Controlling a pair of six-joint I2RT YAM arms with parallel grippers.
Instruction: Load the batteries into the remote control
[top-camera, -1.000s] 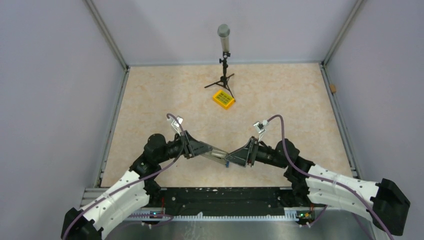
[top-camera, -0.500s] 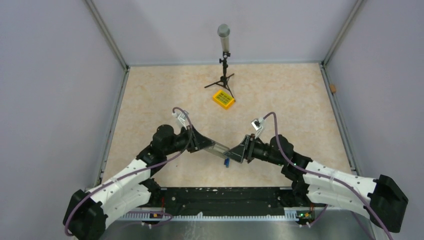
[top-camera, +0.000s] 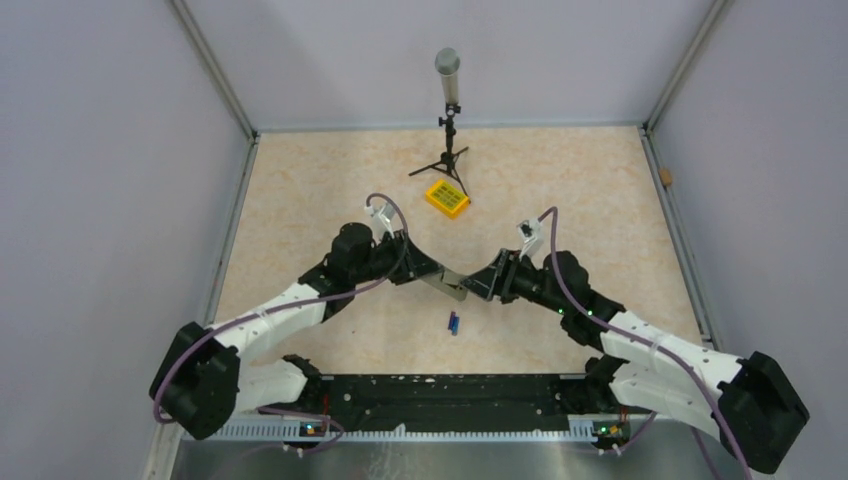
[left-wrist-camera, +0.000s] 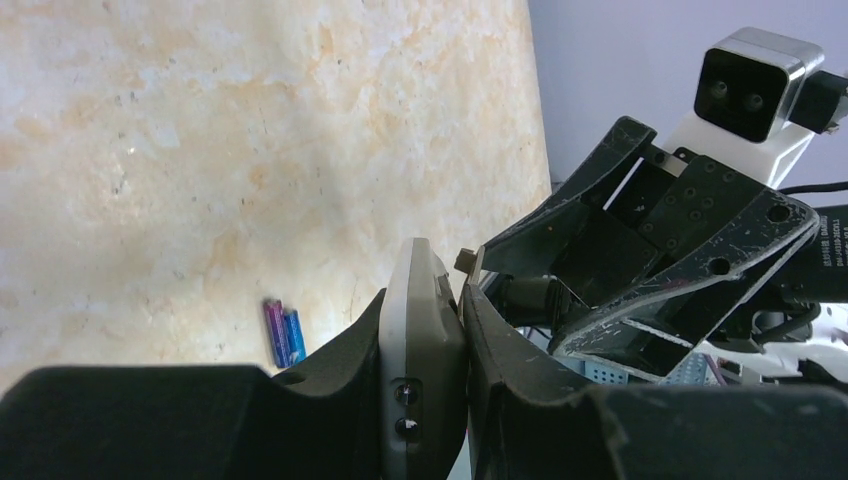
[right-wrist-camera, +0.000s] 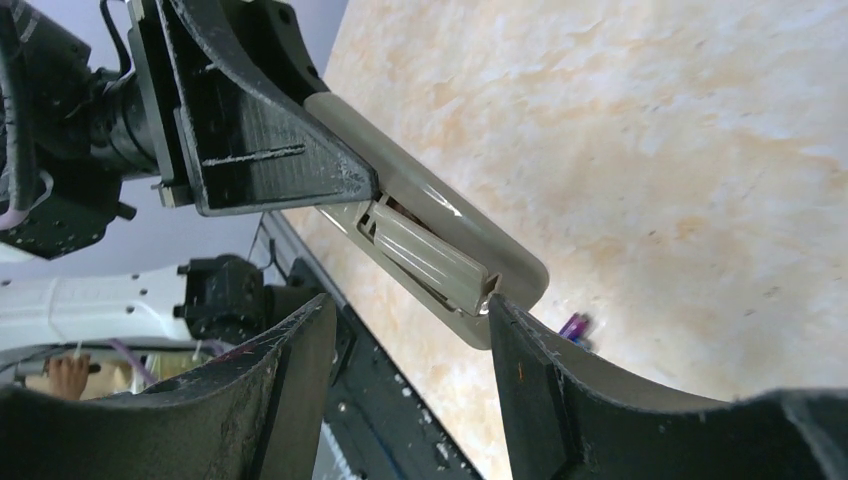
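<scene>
I need to lower my left gripper back toward the black bar next, turn the remote flat onto the tabletop beside the batteries and let go of it, because the remote is still held tilted above the tabletop.
My left gripper is shut on the remote control, holding it edge-on above the table. In the right wrist view the remote control shows its grey back, where a ribbed cover panel stands slightly raised. My right gripper is open around the remote's free end, and one of its fingertips touches the end of that panel. The batteries, two blue-and-purple cylinders, lie side by side on the table below and nearer than the remote.
A yellow box with green keys lies farther back, beside a small tripod stand with a grey cylinder. Grey walls enclose the table on three sides. A black rail runs along the near edge.
Both arms have moved away from the near edge, carrying the remote control farther up the table. The batteries stayed put and now lie uncovered, nearer than the grippers.
</scene>
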